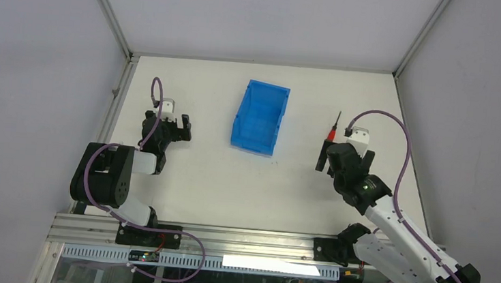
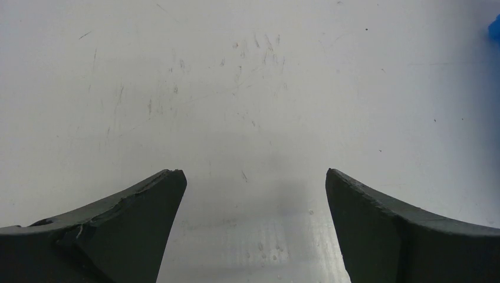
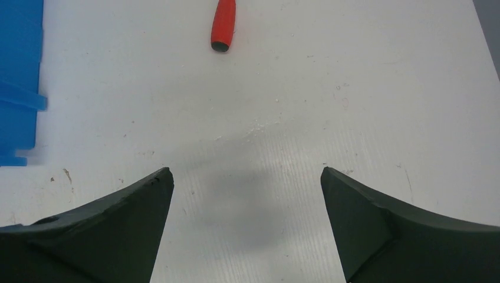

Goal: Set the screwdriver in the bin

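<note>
The screwdriver's red handle [image 1: 332, 133] [image 3: 223, 25] lies outward of my open fingertips and below them, so my right gripper will next move outward over it, then lower and close.
The screwdriver [image 1: 333, 129], with a red handle and thin black shaft, lies on the white table at the right, shaft pointing to the far side. Its red handle end [image 3: 223, 23] shows at the top of the right wrist view, ahead of my open, empty right gripper [image 3: 246, 177], which hovers just near of it [image 1: 332, 159]. The blue bin [image 1: 259, 116] stands at the table's middle, left of the screwdriver; its wall shows at the left edge of the right wrist view [image 3: 20, 82]. My left gripper [image 1: 175, 127] is open and empty over bare table [image 2: 255, 177], left of the bin.
The white table [image 1: 217, 180] is enclosed by grey walls with metal frame posts at the back corners. An aluminium rail [image 1: 225, 238] runs along the near edge by the arm bases. A corner of the blue bin [image 2: 494, 28] shows at the far right of the left wrist view.
</note>
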You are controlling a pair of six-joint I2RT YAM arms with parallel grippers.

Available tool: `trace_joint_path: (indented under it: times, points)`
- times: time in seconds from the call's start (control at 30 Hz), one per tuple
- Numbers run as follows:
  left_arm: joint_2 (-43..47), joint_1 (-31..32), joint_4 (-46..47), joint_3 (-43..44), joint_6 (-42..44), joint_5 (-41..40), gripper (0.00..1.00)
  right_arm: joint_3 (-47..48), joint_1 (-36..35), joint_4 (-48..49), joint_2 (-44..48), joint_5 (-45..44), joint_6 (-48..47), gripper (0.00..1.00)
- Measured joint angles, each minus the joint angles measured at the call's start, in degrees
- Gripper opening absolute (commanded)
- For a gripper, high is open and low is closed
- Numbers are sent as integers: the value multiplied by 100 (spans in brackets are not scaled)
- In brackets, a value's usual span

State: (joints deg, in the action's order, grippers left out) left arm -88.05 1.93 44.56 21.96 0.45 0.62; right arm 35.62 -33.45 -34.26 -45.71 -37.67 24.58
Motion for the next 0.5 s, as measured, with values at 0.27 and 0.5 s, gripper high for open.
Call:
trace_joint_path:
  times: [0.27, 0.5]
  points:
    - [0, -2, 0, 0, 0, 0, 99, 575, 17, -2, -361, -4, -83, 99]
    - [0, -2, 0, 0, 0, 0, 99, 2135, 916, -7, -1574, 577, -310, 99]
